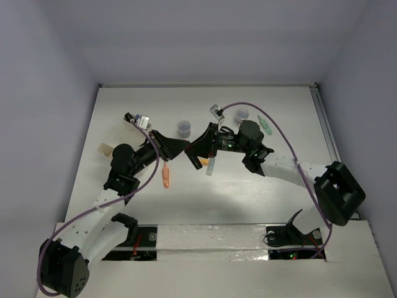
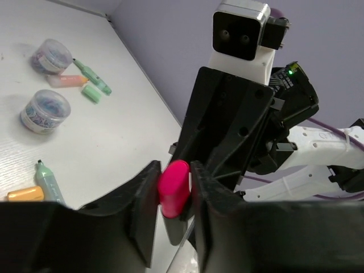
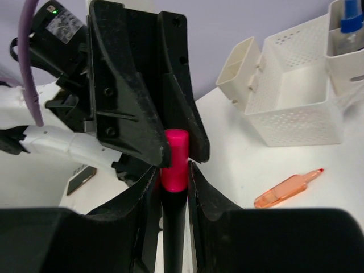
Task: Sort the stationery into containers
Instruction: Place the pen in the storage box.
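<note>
My left gripper swings over the bin holding the blue-capped marker next, outward to the gripper's left in the top view, then descends and releases the pink-black marker there too.
A pink-black marker is held in the air between both grippers, which meet tip to tip above the table's middle. My left gripper is shut on its pink cap. My right gripper is shut on it where the pink cap meets the black body. In the top view the marker's black body shows below the gripper tips. The white containers stand at the table's left, partly under the left arm. A blue-capped white marker stands in one bin.
An orange highlighter lies below the grippers. A pale green marker and an orange stub lie under the right gripper. Two clear jars and green pieces sit farther back.
</note>
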Robot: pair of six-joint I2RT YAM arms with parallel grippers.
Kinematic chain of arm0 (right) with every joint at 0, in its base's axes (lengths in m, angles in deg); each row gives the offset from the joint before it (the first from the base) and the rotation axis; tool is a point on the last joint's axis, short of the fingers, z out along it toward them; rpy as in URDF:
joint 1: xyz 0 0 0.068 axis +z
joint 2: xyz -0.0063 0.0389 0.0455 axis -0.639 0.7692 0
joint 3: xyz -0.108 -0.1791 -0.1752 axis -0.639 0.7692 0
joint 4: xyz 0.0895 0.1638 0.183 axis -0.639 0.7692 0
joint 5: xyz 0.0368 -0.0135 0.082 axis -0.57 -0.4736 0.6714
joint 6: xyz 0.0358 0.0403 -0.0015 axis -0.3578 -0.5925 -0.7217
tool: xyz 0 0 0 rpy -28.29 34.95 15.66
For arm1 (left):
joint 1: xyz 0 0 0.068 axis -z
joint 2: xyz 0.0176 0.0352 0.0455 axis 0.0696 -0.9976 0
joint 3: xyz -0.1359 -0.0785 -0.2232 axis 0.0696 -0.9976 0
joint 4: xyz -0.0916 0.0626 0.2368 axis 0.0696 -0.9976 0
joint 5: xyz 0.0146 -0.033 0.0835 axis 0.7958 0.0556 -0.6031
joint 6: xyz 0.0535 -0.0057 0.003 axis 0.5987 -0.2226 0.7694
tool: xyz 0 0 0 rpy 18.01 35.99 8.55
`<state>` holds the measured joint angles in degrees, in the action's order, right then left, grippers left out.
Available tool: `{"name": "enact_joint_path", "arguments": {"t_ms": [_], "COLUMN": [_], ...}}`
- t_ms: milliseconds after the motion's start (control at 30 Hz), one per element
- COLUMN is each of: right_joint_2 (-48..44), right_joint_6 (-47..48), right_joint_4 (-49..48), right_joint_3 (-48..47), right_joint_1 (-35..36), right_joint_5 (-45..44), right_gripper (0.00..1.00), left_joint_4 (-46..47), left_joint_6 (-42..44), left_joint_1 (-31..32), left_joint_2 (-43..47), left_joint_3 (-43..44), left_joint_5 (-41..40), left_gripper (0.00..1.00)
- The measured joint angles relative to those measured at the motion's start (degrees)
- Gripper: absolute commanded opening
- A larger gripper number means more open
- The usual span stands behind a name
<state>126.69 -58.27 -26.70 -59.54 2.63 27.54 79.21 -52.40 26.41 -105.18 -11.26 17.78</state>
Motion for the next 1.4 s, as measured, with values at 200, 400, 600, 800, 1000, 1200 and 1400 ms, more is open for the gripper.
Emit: {"name": "enact_joint_path", "arguments": {"t_ms": [200, 400, 600, 800, 1000, 1200, 1400], "right_joint_2": [2.0, 2.7, 2.5, -1.1, -12.1, -22.8, -27.9], "right_joint_6": [-4.4, -7.6, -8.9, -7.9, -2.7, 4.2, 8.3], "right_joint_4": [-4.6, -7.4, -9.3, -7.9, -1.2, 9.3, 17.9], "right_joint_3": [0.2, 0.3, 1.1, 5.0, 10.0, 14.1, 17.1], "right_joint_1": [-0.1, -0.3, -0.3, -0.8, -1.2, -1.4, -1.4], "right_joint_5": [2.5, 3.5, 4.8, 4.8, 0.7, -6.7, -13.5], "right_gripper": [0.00, 0.46, 0.83, 0.97, 1.00, 1.00, 1.00], "left_joint_4": [0.5, 0.3, -8.2, -13.7, -22.3, -30.7, -33.9], "left_joint_6": [-0.4, -0.4, 2.5, 6.0, 11.9, 19.1, 23.4], "left_joint_1": [0.0, 0.0, 0.0, 0.0, -0.4, -2.7, -12.4], "left_joint_2": [0.5, 1.5, 2.1, 0.0, -3.7, -10.2, -17.0], "left_joint_3": [-0.7, -0.7, 2.5, 10.2, 19.3, 30.8, 36.6], "left_joint_5": [-0.4, -1.2, -7.2, -14.6, -28.3, -43.6, -51.6], "left_gripper": [0.03, 0.00, 0.00, 0.00, 0.00, 0.00, 0.00]}}
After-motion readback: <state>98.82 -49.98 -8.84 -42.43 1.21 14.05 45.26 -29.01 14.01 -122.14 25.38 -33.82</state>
